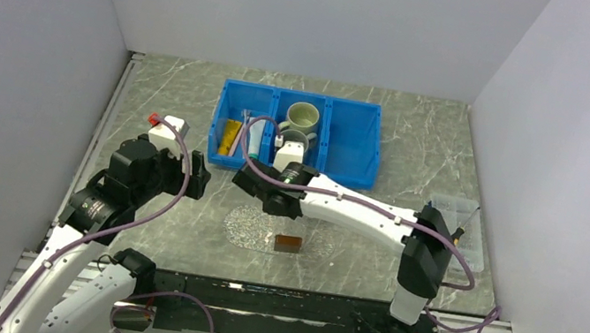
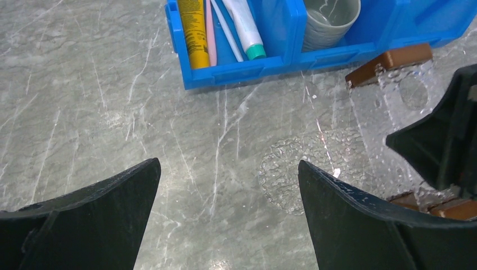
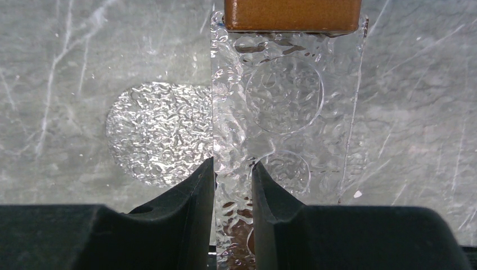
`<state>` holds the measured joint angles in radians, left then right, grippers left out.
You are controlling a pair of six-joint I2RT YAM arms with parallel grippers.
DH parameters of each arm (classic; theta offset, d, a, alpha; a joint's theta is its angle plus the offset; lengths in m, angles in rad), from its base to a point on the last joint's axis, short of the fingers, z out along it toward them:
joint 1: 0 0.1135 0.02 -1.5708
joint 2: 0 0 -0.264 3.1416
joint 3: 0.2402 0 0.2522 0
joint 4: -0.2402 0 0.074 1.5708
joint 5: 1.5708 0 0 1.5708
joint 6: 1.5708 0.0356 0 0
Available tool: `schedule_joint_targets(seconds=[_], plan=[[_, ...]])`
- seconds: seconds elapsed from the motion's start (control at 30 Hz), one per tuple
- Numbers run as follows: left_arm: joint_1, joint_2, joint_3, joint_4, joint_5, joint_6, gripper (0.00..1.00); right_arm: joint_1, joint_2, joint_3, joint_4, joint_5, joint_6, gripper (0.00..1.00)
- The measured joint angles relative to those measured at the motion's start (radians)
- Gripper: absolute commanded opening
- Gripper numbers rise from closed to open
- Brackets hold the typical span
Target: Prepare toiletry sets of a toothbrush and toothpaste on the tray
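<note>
Next, my right gripper needs to move down and slightly back to release the clear rectangular piece (image 3: 284, 101) across the tray's middle, since it is still raised above the tray.
The clear, glittery oval tray (image 1: 246, 226) lies on the table in front of the blue bin (image 1: 353, 144). My right gripper (image 3: 233, 163) is shut on a clear textured rectangular piece (image 3: 284, 101) with brown blocks (image 3: 292, 14) at its ends, held over the tray (image 3: 152, 132). In the bin's left compartment lie the yellow toothpaste (image 2: 193, 34), the white toothpaste with a teal cap (image 2: 244, 25), a pink toothbrush (image 2: 211, 34) and a pale toothbrush (image 2: 228, 31). Left of the tray (image 2: 292, 169), my left gripper (image 2: 228, 163) hangs open over bare table with nothing between its fingers.
Two mugs (image 1: 302, 116) stand in the bin's middle compartment. A small clear rectangular box (image 1: 454, 214) sits at the right edge of the table. White walls close the table in on the left, back and right.
</note>
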<state>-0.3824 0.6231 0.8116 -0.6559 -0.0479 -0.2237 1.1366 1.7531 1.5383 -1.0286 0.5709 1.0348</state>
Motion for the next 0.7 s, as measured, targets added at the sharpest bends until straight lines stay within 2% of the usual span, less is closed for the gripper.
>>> schedule_joint_targets(seconds=[0.7], plan=[[0.0,-0.005,0.0,0.0,-0.002,0.0,0.99,0.036,0.056,-0.085,0.086,-0.03,0.114,0.0]])
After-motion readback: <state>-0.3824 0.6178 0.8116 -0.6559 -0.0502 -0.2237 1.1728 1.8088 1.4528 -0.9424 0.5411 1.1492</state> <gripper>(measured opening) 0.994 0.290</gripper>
